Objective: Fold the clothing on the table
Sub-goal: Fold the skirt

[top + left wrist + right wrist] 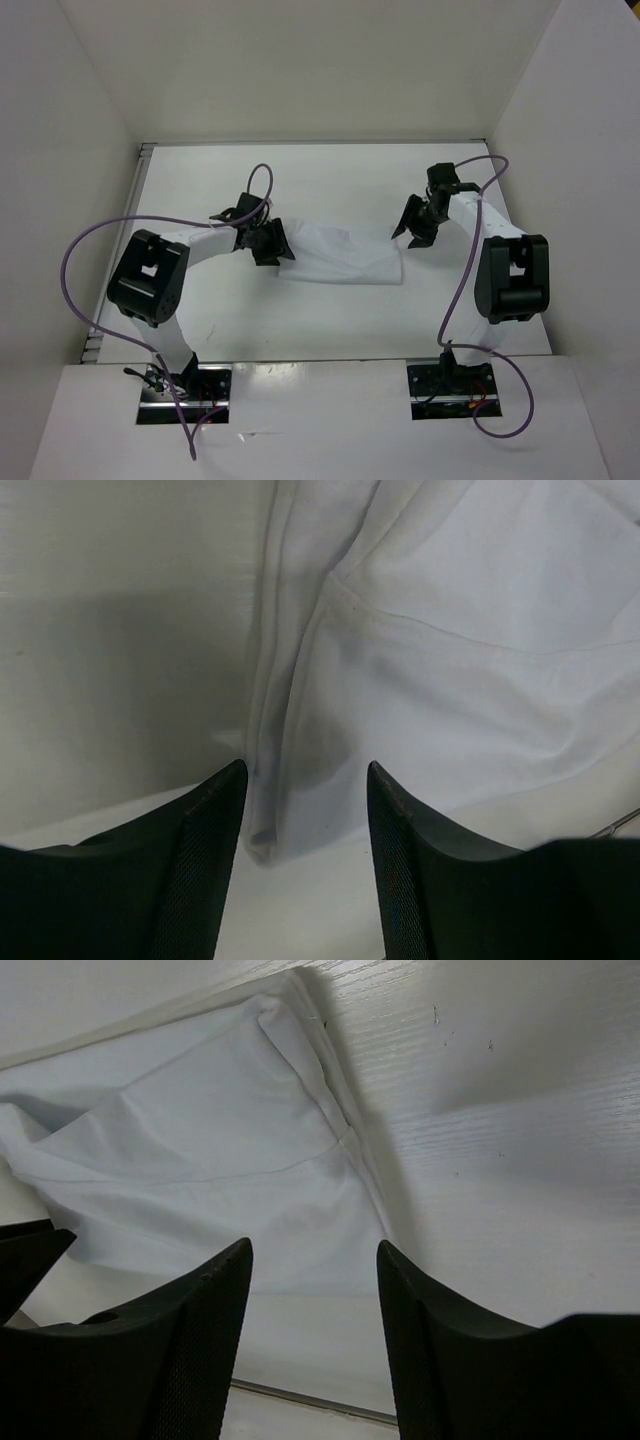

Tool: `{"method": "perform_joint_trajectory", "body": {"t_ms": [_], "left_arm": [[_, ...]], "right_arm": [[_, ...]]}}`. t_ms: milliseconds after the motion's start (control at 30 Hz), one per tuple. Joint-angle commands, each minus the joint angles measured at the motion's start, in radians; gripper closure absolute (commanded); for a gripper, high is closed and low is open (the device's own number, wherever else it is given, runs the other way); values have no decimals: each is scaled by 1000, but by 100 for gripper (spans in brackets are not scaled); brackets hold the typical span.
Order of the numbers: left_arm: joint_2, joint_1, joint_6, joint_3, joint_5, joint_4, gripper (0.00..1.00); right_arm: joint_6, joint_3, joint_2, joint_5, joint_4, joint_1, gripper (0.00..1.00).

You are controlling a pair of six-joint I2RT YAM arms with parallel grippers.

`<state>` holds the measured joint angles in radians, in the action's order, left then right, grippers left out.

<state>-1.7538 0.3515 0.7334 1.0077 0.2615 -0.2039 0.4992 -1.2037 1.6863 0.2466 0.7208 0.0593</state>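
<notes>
The gathered fold along the clothing's end (pixel 281 270) (pixel 271 770) already runs between my left gripper's open fingers, which come down onto it and close there next.
The clothing (pixel 340 255) is a plain white piece lying flat as a folded rectangle in the middle of the table (pixel 300 180). My left gripper (pixel 268 243) hovers at its left end, open. In the left wrist view the clothing (pixel 450 660) spreads ahead, one creased corner lies between the fingertips of the left gripper (pixel 305 775), and nothing is clamped. My right gripper (pixel 412 228) stands open just off the cloth's right end. In the right wrist view the clothing (pixel 200 1160) lies ahead and left of the right gripper (pixel 313 1250), whose jaws hold nothing.
White upright walls (pixel 90 100) enclose the table on three sides. A thin metal edge strip (pixel 300 1400) shows below the right fingers. Purple cables (pixel 80 250) loop from both arms. Bare table surface lies in front of and behind the cloth.
</notes>
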Motion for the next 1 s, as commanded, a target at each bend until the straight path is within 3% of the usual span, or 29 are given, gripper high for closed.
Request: {"method": "perform_joint_trajectory", "body": {"t_ms": [0,133,300,367,433,633,967], "left_arm": [[-25,15,-20,-4,-1,17,41],[-62,49,-20,-4,-71,-47,55],[-125,96,-20,-15,-84,-57,100],[-125,96,-20,-15,-68,-57,100],[-112,96,-20,-15,-68,-57,100],[-41,96,-20,-4,-68,-78,100],[8,96,-20,5,-48,-89,100]], "right_arm": [[-16,-3,-11,-13,8,11,41],[-7,-25,-34,9,26,11,41],[-7,-43,-83,89,40,56,41],[-17,-63,-83,138,40,95,41],[-31,-63,-60,180,31,174,50],[-2,-82,110,227,-27,367,100],[-2,-92,247,195,-37,404,100]]}}
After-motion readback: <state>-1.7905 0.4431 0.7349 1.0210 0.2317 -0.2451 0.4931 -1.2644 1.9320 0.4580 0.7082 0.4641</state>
